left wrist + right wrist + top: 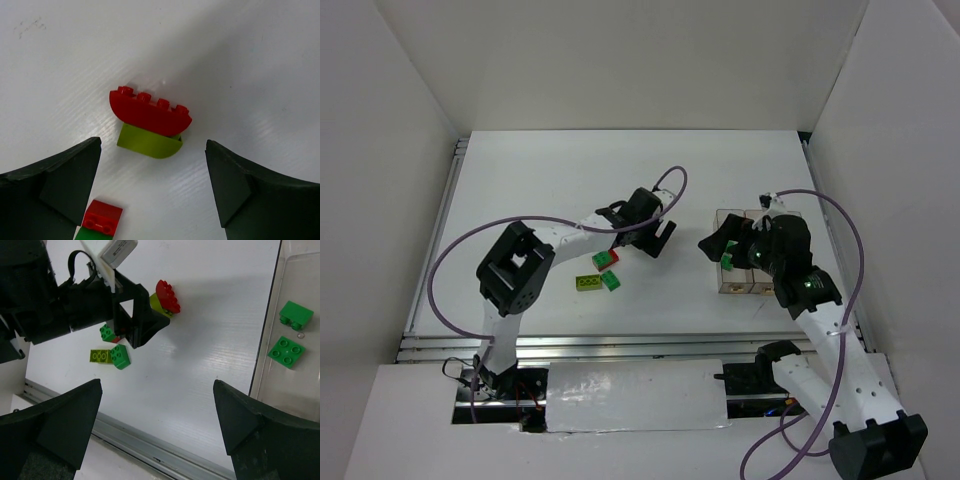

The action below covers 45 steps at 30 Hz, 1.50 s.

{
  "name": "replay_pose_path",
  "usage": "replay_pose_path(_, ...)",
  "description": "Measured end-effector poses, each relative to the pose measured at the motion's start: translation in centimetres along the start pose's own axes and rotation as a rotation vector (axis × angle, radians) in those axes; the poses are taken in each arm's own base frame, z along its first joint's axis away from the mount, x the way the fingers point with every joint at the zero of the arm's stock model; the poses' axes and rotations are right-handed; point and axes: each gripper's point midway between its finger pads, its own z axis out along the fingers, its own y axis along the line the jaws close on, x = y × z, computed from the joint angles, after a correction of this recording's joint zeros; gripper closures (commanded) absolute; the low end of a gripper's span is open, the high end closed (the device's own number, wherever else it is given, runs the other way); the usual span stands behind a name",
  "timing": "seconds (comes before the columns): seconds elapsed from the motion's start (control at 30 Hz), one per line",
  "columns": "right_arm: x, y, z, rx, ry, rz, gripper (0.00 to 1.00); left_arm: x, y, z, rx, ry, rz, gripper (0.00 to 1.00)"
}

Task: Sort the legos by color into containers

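The yellow-green curved lego (150, 142) should be between my left gripper's fingers once the gripper moves down next. Then the gripper will close on the lego's ends.
My left gripper (152, 190) hangs open over the table. Just ahead of its fingertips, a red curved lego (150, 112) rests on a yellow-green curved one (150, 143). A small red lego (102, 217) sits on a green one by its left finger. From above, the left gripper (658, 238) is just right of a loose cluster: a green lego (599, 260), a yellow-green lego (587, 284) and another green one (611, 281). My right gripper (718, 250) is open and empty beside the clear containers (732, 215). Two green legos (296, 314) (286, 352) lie in the nearest bin (300, 385).
White walls enclose the table on three sides. A metal rail (150, 450) runs along the near table edge below my right gripper. Purple cables (450, 255) loop off both arms. The left arm's body (55, 300) fills the upper left of the right wrist view.
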Motion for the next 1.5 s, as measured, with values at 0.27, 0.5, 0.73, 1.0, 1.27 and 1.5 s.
replay_pose_path(0.27, 0.6, 0.4, -0.4, -0.025, 0.02, -0.009, 0.01, 0.9, 0.1, 2.4, 0.009, 0.035, 0.05, 0.18)
replay_pose_path(0.5, 0.7, 0.5, -0.6, -0.033, 0.021, -0.014, 0.0, 1.0, 0.0, 2.7, 0.036, 0.035, 0.065, 0.62)
replay_pose_path(0.73, 0.6, 0.5, -0.6, -0.032, 0.019, -0.008, 0.0, 1.0, -0.2, 2.7, 0.052, 0.02, 0.065, 1.0)
replay_pose_path(1.0, 0.5, 0.6, -0.7, -0.039, -0.005, 0.094, 0.02, 3.5, -2.0, -4.6, 0.178, -0.032, 0.077, 1.0)
replay_pose_path(1.27, 1.9, 5.4, -0.4, -0.217, 0.053, 0.232, 0.08, -1.1, -8.2, -18.6, 0.409, -0.44, 0.172, 1.0)
replay_pose_path(1.5, 6.1, 11.0, 0.7, -0.336, 0.205, 0.233, 0.08, -0.6, -9.5, -22.1, 0.488, -0.504, 0.203, 1.0)
